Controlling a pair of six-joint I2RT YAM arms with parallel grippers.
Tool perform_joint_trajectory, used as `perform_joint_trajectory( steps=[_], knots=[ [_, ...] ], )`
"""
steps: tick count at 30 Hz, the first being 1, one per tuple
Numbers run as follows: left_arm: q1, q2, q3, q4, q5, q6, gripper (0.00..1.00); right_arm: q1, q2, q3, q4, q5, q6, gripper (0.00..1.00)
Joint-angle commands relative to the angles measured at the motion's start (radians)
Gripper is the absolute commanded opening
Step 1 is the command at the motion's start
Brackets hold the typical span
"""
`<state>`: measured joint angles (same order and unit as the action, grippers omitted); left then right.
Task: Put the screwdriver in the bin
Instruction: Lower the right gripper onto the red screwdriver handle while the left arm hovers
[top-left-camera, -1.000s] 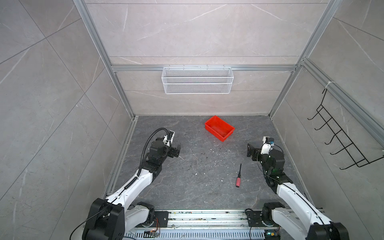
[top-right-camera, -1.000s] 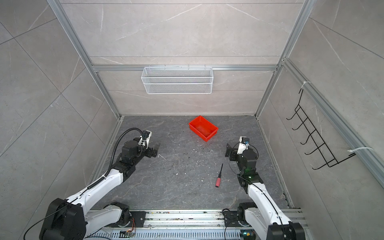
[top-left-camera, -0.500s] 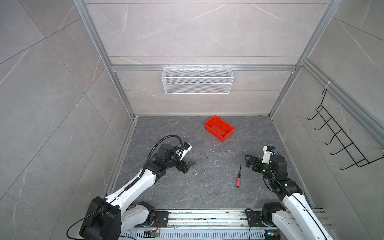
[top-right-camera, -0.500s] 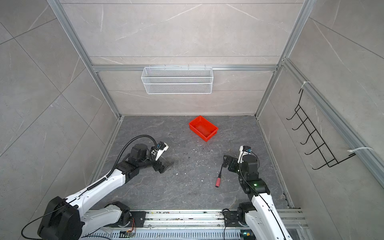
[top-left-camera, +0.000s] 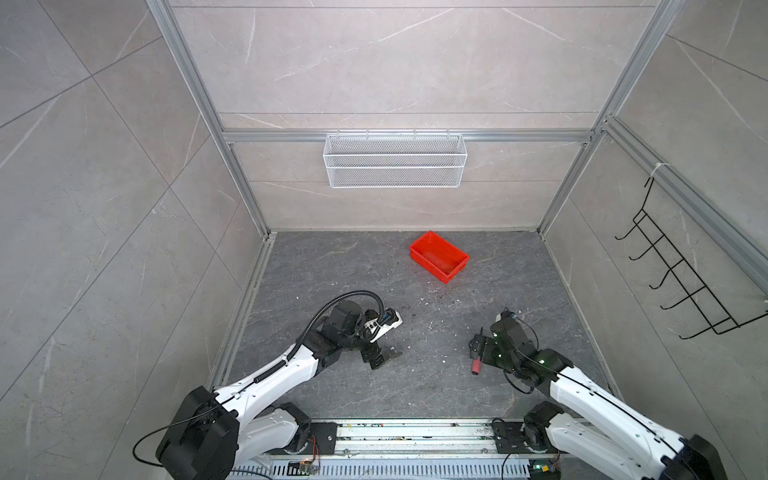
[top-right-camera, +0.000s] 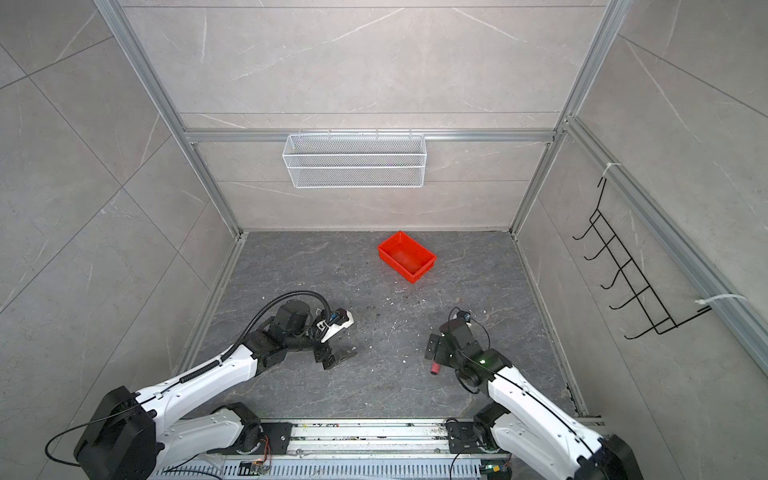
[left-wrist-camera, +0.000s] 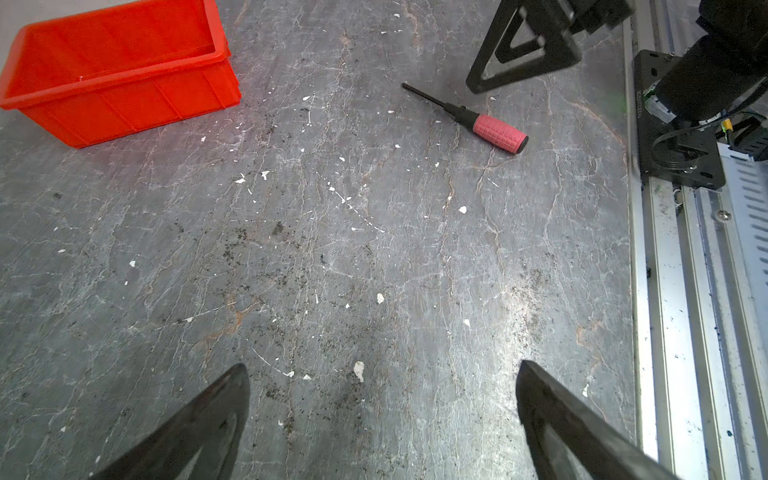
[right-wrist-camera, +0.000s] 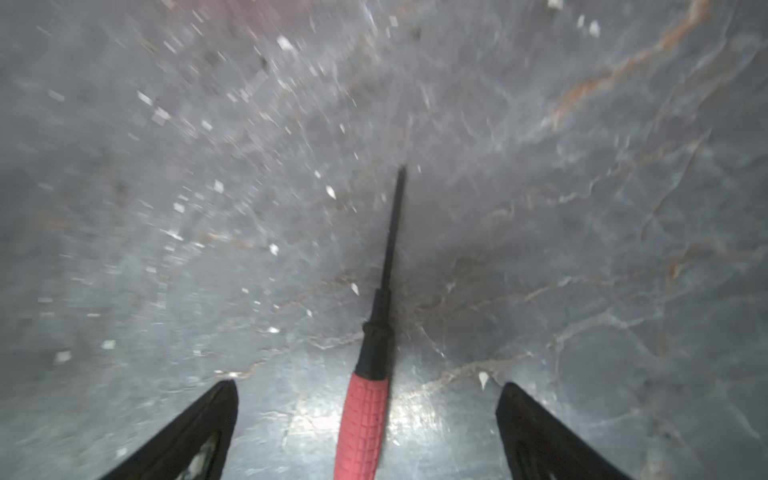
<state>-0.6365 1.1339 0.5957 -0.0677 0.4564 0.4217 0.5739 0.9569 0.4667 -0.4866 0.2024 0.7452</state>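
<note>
My right gripper is above the screwdriver, which lies flat with its handle between my open fingers, so it should move down onto the red handle's end nearest the shaft (top-left-camera: 477, 362) (right-wrist-camera: 365, 405).
The screwdriver (left-wrist-camera: 496, 133), black shaft and red ribbed handle, lies flat on the grey floor at the front right. My right gripper (right-wrist-camera: 368, 388) is open and low over it. The red handle (right-wrist-camera: 365, 419) lies below the two fingers, touching neither. In both top views the gripper (top-left-camera: 482, 353) (top-right-camera: 436, 353) hides most of the tool; only the handle end (top-left-camera: 476, 366) (top-right-camera: 435, 368) shows. The red bin (top-left-camera: 426, 266) (top-right-camera: 394, 268) (left-wrist-camera: 124, 99) stands empty towards the back. My left gripper (top-left-camera: 386, 359) (top-right-camera: 338, 359) (left-wrist-camera: 383, 368) is open over bare floor at the front left.
A white wire basket (top-left-camera: 395, 160) hangs on the back wall. A black hook rack (top-left-camera: 681, 282) is fixed to the right wall. The arms' aluminium rail (top-left-camera: 415, 432) runs along the front edge. White crumbs speckle the floor.
My right gripper has come forward and down until it is above the screwdriver. My left arm has swung towards the middle and front. The screwdriver and bin have stayed put.
</note>
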Motion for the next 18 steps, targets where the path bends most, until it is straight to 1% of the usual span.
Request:
perform_joint_trajectory(
  steps=[1, 5, 8, 11, 16, 18],
  knots=[
    [-0.005, -0.018, -0.001, -0.001, 0.042, 0.038, 1.0, 0.088, 0.115, 0.061, -0.02, 0.139, 0.108, 0.99],
    [-0.009, -0.032, -0.011, 0.005, 0.055, 0.04, 1.0, 0.162, 0.255, 0.11, -0.045, 0.18, 0.187, 0.99],
    [-0.012, -0.039, -0.016, 0.009, 0.083, 0.042, 1.0, 0.19, 0.304, 0.109, -0.036, 0.195, 0.237, 0.97],
    [-0.014, -0.039, -0.019, 0.017, 0.105, 0.04, 1.0, 0.199, 0.327, 0.105, -0.02, 0.19, 0.262, 0.9],
    [-0.015, -0.036, -0.015, 0.017, 0.113, 0.04, 1.0, 0.201, 0.378, 0.099, 0.004, 0.169, 0.268, 0.81],
    [-0.016, -0.034, -0.013, 0.016, 0.115, 0.04, 1.0, 0.2, 0.389, 0.093, 0.011, 0.161, 0.3, 0.75]
  ],
)
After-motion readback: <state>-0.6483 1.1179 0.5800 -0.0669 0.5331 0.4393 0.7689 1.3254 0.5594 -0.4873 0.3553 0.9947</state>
